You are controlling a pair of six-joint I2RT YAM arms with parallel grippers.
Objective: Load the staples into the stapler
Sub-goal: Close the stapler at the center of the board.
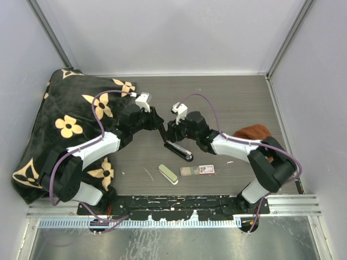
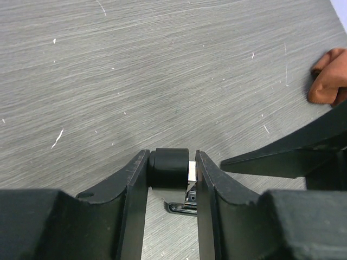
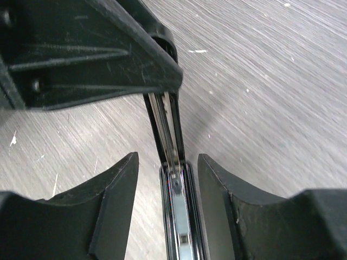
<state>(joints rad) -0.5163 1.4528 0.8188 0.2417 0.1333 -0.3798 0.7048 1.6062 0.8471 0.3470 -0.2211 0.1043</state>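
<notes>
The stapler's open channel [image 3: 179, 216] lies below the left gripper and to its right in the top view, so the gripper needs to swing the stapler's raised top back and down over it next.
The black stapler [image 1: 180, 150] lies mid-table with its top swung up. My left gripper [image 2: 171, 162] is shut on the rounded black end of that raised top [image 2: 169, 169]; in the top view the left gripper [image 1: 161, 130] is just left of the right one. My right gripper [image 3: 168, 162] stands open astride the stapler's metal channel [image 3: 179, 216], with a gap on each side. The staples [image 1: 187, 171], a short silvery strip, lie on the table beside a small red-and-white box [image 1: 206, 169], nearer the arm bases than the stapler.
A cream-green oblong [image 1: 168, 174] lies left of the staples. A black flower-patterned cloth [image 1: 65, 124] covers the table's left side. An orange cloth [image 1: 255, 131] sits at the right, behind the right arm. Grey walls enclose the table.
</notes>
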